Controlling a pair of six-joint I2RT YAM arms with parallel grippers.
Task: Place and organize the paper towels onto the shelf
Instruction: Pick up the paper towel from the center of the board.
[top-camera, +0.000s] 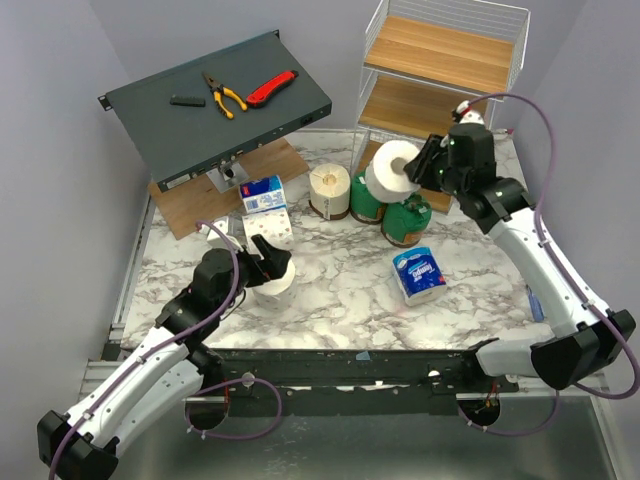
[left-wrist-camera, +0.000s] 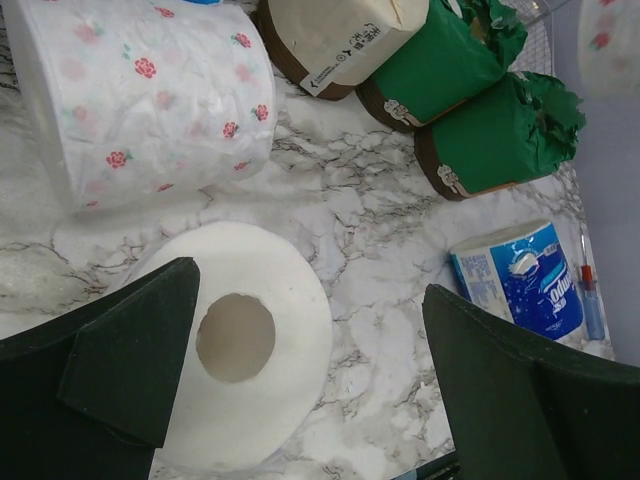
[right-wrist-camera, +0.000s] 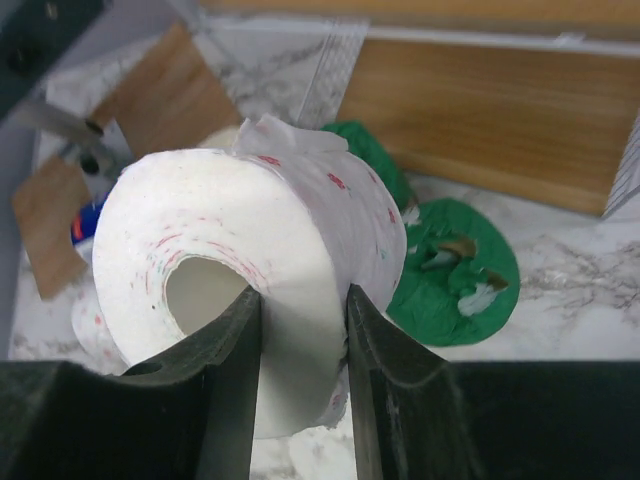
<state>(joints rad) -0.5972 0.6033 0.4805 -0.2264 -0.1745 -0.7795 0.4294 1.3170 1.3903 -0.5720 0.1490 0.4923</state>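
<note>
My right gripper needs to move outward and up, over the top wooden board's end (top-camera: 408, 46) by the grey box, and let go of the pink-print roll there, because that board is empty.
My right gripper (top-camera: 413, 166) (right-wrist-camera: 300, 300) is shut on the wall of a white pink-print paper towel roll (top-camera: 392, 168) (right-wrist-camera: 250, 230). One finger is inside the core, and the roll is lifted above two green-wrapped rolls (top-camera: 405, 220) (right-wrist-camera: 460, 270), near the shelf (top-camera: 440, 60). My left gripper (top-camera: 268, 252) (left-wrist-camera: 310, 305) stands open over an upright white roll (top-camera: 275, 280) (left-wrist-camera: 240, 350), its left finger above the roll's top. A pink-print roll (left-wrist-camera: 150, 100) lies just beyond. A cream roll (top-camera: 329, 190) and blue-and-white packs (top-camera: 263, 195) (top-camera: 418, 273) rest on the marble table.
A slanted dark grey box (top-camera: 215, 95) at the back left carries pliers (top-camera: 224, 95) and a red knife (top-camera: 272, 88). A flat wooden board (top-camera: 215, 195) lies beneath it. The shelf's lower wooden board (right-wrist-camera: 480, 110) is behind the green rolls.
</note>
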